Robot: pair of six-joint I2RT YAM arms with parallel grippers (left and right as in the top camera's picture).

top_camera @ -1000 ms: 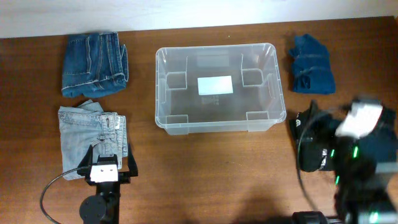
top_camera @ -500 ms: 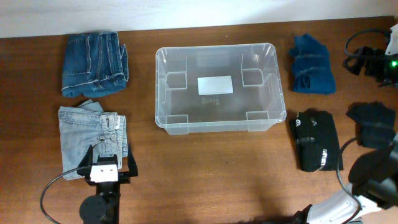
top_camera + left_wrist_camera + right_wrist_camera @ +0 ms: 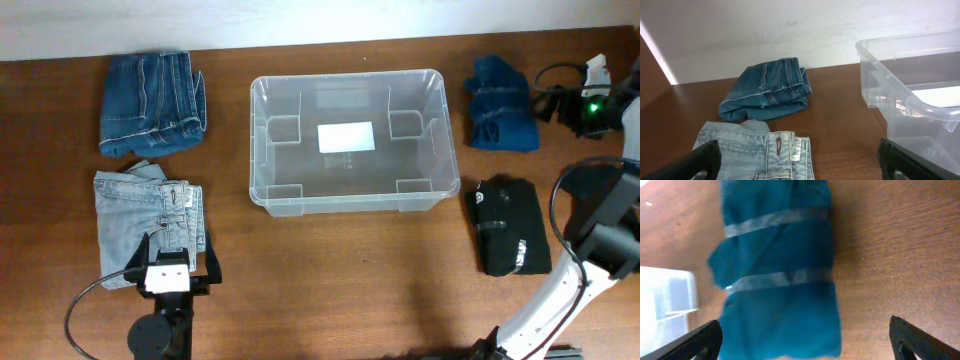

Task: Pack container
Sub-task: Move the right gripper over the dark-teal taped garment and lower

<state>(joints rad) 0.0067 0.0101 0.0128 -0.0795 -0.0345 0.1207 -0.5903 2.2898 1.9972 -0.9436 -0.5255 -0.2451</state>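
I will next move my right gripper down and toward the container, onto the garment's edge farthest from it, because the dark-blue garment lies beyond my fingertips.
The clear container stands open and empty mid-table, with a white label on its bottom. Its corner also shows in the left wrist view and in the right wrist view. My left gripper is open over the near end of the folded light-blue jeans, which lie between its fingers in the left wrist view. My right gripper is open at the far right, pointing at a folded dark-blue garment. That garment fills the right wrist view, between the open fingers.
Folded dark-blue jeans lie at the back left, also in the left wrist view. A folded black garment lies right of the container. The right arm's cable loops over the table's right edge. A white wall is behind.
My right arm has swung from the near right, over the black garment, to the back right beside the dark-blue garment. The left arm has not moved.
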